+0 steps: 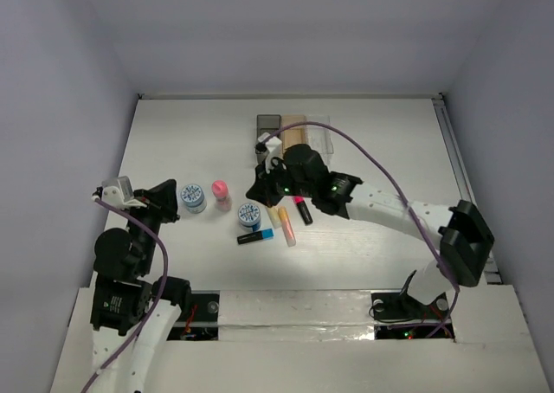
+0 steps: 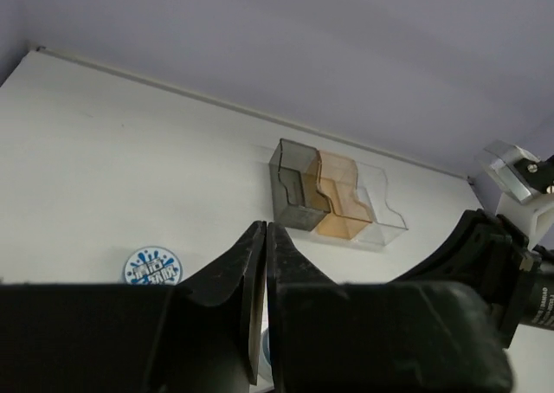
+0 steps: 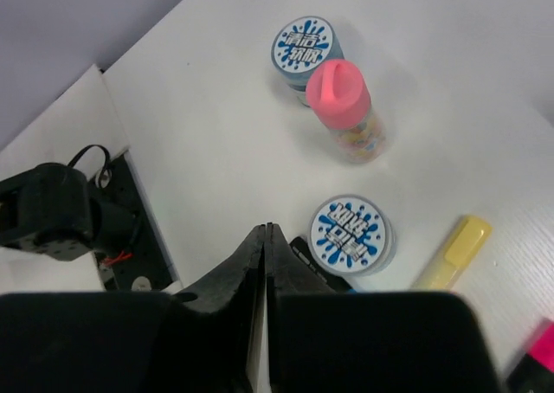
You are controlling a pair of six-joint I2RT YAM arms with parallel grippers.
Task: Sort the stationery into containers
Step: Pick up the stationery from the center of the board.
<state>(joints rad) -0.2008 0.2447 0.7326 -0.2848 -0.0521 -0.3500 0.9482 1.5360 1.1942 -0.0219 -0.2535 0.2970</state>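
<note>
My right gripper goes to the left in the top view next, opens and lowers its fingers around the bottle's pink cap [image 1: 220, 188] [image 3: 338, 94], since the bottle stands upright.
The stationery lies mid-table: a round tub [image 1: 193, 196], a pink bottle [image 1: 221, 192], a second round tub [image 1: 250, 214], a blue-black highlighter [image 1: 255, 235], a yellow highlighter [image 1: 276, 216], an orange one [image 1: 286, 229] and a pink-black one [image 1: 302, 209]. The containers stand at the back: dark grey [image 1: 269, 126], amber [image 1: 294, 133], clear [image 1: 318, 125]. My right gripper [image 1: 256, 190] is shut and empty, above the second round tub [image 3: 352, 227] and near the bottle [image 3: 342, 99]. My left gripper [image 1: 173, 204] is shut and empty, just left of the first tub.
The right arm [image 1: 389, 207] reaches across the table from the right, its purple cable arching over the bins. White walls enclose the table on three sides. The arm bases and wiring [image 3: 78, 220] sit along the near edge.
</note>
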